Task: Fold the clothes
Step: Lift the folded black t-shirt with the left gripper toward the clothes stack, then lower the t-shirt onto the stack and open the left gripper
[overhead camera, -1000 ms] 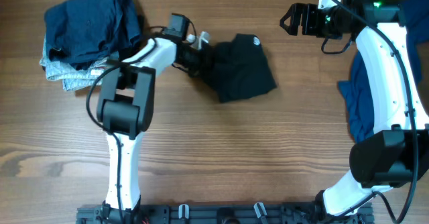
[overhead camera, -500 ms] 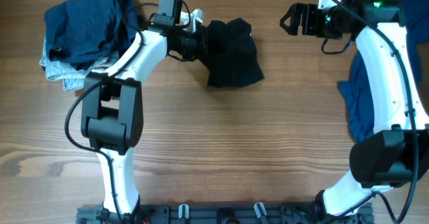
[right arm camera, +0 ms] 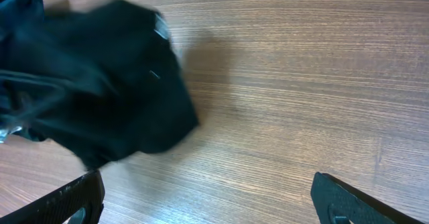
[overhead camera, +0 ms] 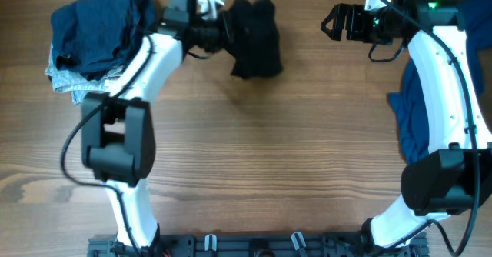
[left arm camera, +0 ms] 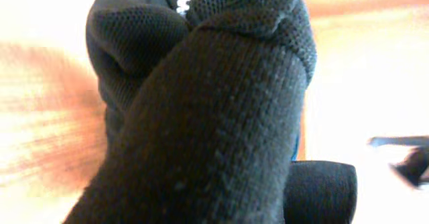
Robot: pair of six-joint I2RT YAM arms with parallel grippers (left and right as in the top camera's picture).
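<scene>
The folded stack (overhead camera: 101, 28) is left of my left gripper in the overhead view, so next I will carry the folded black garment (overhead camera: 255, 38) that way, lower it on top and release.
A folded black garment (overhead camera: 255, 38) hangs bunched from my left gripper (overhead camera: 228, 32), which is shut on its left edge near the table's far edge. The black cloth fills the left wrist view (left arm camera: 201, 117) and hides the jaws. It also shows blurred in the right wrist view (right arm camera: 100, 83). A stack of folded dark blue and light denim clothes (overhead camera: 100, 38) lies at the far left, beside the left arm. My right gripper (overhead camera: 332, 22) is open and empty at the far right, its fingers (right arm camera: 208, 200) spread wide over bare wood.
A blue garment (overhead camera: 415, 115) lies crumpled at the right edge under the right arm. The wooden table (overhead camera: 269, 157) spreads across the middle and front. A black rail (overhead camera: 254, 245) runs along the front edge.
My left gripper has dragged the black garment leftward and toward the far edge, nearer the stack. The right arm has not moved.
</scene>
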